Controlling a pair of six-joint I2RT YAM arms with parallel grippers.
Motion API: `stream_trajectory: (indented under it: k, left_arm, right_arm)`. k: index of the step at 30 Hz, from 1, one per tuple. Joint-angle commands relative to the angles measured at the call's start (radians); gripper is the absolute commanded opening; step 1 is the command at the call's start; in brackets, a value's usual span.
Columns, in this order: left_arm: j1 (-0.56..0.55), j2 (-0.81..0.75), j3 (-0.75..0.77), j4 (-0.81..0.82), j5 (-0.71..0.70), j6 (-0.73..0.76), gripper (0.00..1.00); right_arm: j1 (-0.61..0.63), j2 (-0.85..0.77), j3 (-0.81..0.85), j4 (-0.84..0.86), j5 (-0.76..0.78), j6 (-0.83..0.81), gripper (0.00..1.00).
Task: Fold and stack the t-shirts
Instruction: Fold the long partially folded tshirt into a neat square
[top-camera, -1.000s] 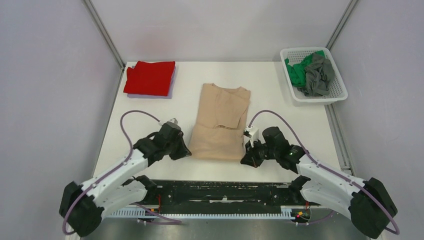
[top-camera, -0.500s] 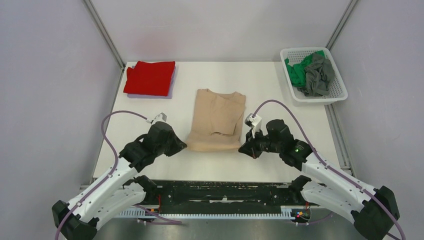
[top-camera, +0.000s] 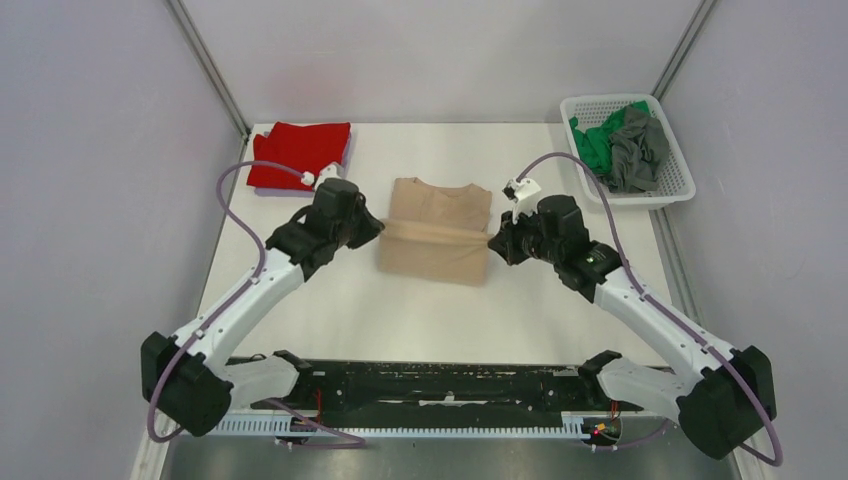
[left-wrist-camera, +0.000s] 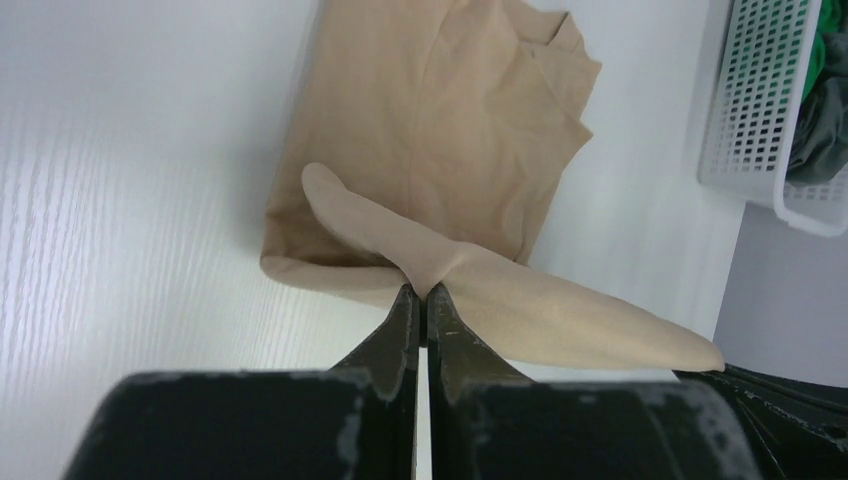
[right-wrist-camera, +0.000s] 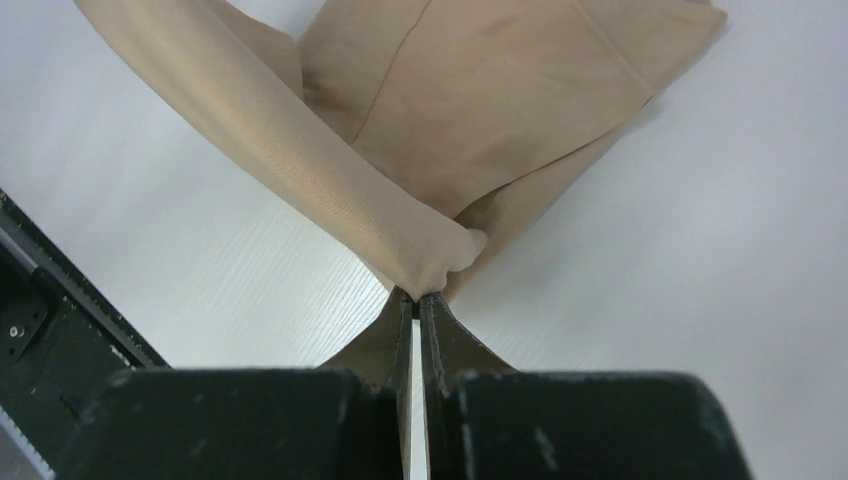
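The robot's left gripper will take the hem outward and down onto the beige t-shirt's far corner nearest the red one and let go of it there, because the collar half lies uncovered.
The beige t-shirt lies mid-table with its near hem lifted and stretched across it between both grippers. My left gripper is shut on the hem's left corner; the left wrist view shows the beige cloth pinched at its tips. My right gripper is shut on the right corner, with the cloth bunched at its tips. A folded red t-shirt lies at the far left. Green and grey t-shirts lie crumpled in the basket.
A white mesh basket stands at the far right corner and shows in the left wrist view. Grey side walls and metal posts bound the table. A black rail runs along the near edge.
Both grippers have carried the beige shirt's near hem away from the near edge and up over the shirt's middle, so the shirt now looks shorter and doubled.
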Motion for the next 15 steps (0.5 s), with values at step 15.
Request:
stream_trajectory:
  k: [15]
  left_arm:
    - [0.212, 0.533, 0.429, 0.141, 0.170, 0.185, 0.02]
  right_arm:
    - [-0.200, 0.423, 0.309, 0.178, -0.029, -0.042, 0.00]
